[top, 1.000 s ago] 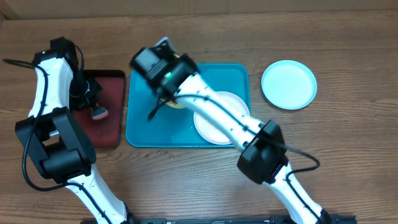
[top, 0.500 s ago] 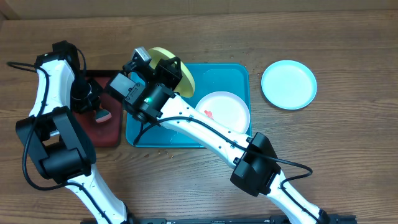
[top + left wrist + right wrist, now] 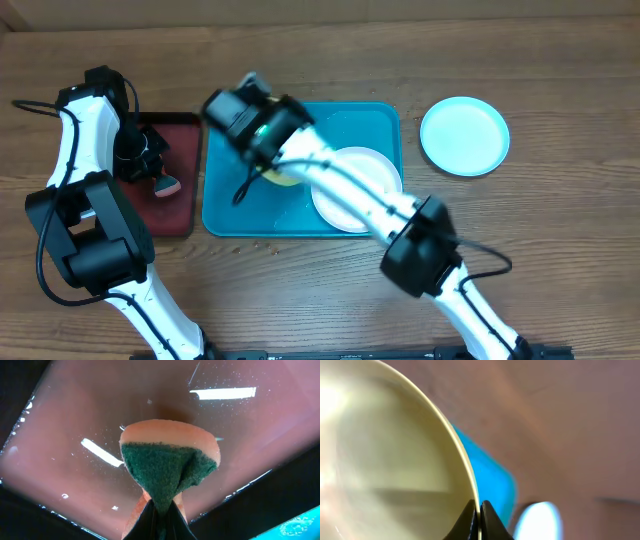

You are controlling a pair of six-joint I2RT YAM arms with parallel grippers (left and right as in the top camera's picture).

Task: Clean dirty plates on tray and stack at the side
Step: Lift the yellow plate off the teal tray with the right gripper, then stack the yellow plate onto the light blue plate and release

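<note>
The robot's right gripper should move the yellow-green plate [image 3: 283, 179] to the right in the overhead view until it is over the light blue plate [image 3: 464, 135], which is off the tray, then lower it and let go.
My right gripper [image 3: 479, 511] is shut on the rim of the yellow-green plate [image 3: 385, 455]. In the overhead view this gripper [image 3: 268, 160] hovers over the left half of the teal tray [image 3: 225, 210], and only a sliver of the yellow-green plate [image 3: 283, 179] shows under the arm. The white plate [image 3: 352, 205] lies in the tray's right half, partly covered by the arm. The light blue plate [image 3: 464, 135] lies on the table to the right of the tray. My left gripper [image 3: 161, 519] is shut on a green-and-orange sponge [image 3: 170, 460].
The sponge [image 3: 162, 184] hangs over the small dark red tray [image 3: 180, 205] left of the teal tray; that red tray [image 3: 75, 420] looks wet. Small crumbs lie on the wooden table [image 3: 560, 230] by the teal tray's front edge.
My right arm swung the yellow-green plate up on edge at the tray's far-left corner, then brought it back down over the tray. My left arm with the sponge stayed put.
</note>
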